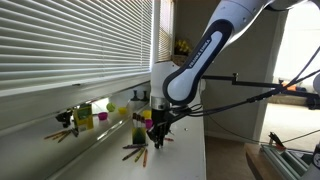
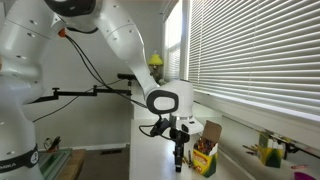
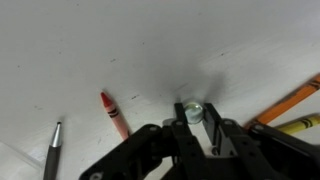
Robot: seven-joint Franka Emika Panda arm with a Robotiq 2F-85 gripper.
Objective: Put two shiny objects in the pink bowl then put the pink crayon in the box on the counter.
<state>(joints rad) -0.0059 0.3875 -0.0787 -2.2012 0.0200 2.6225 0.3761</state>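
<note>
Next, my gripper will rise to clear the open carton, then lower and release the shiny object in the pink bowl, which stands past that carton from my gripper.
In the wrist view my gripper [image 3: 195, 112] comes in from the bottom. Its two dark fingers press on either side of a small round shiny object [image 3: 194, 109] that rests on the white counter [image 3: 150, 45]. The pink crayon [image 3: 113, 113] lies on the counter to the left of the fingers, apart from them. In both exterior views the gripper [image 1: 155, 130] [image 2: 178, 150] points straight down at the counter. The yellow-green box [image 1: 84, 117] [image 2: 268, 152] stands by the window blinds among small cups. A small pink shape [image 1: 138, 97] farther back may be the pink bowl; I cannot tell.
A dark pen [image 3: 52, 150] lies at the lower left. Orange [image 3: 292, 100] and yellow [image 3: 297, 126] crayons lie at the right. An open carton of crayons [image 2: 205, 160] stands close beside the gripper. Loose crayons [image 1: 134, 152] lie near the counter's front. The blinds [image 1: 70, 40] run along the counter.
</note>
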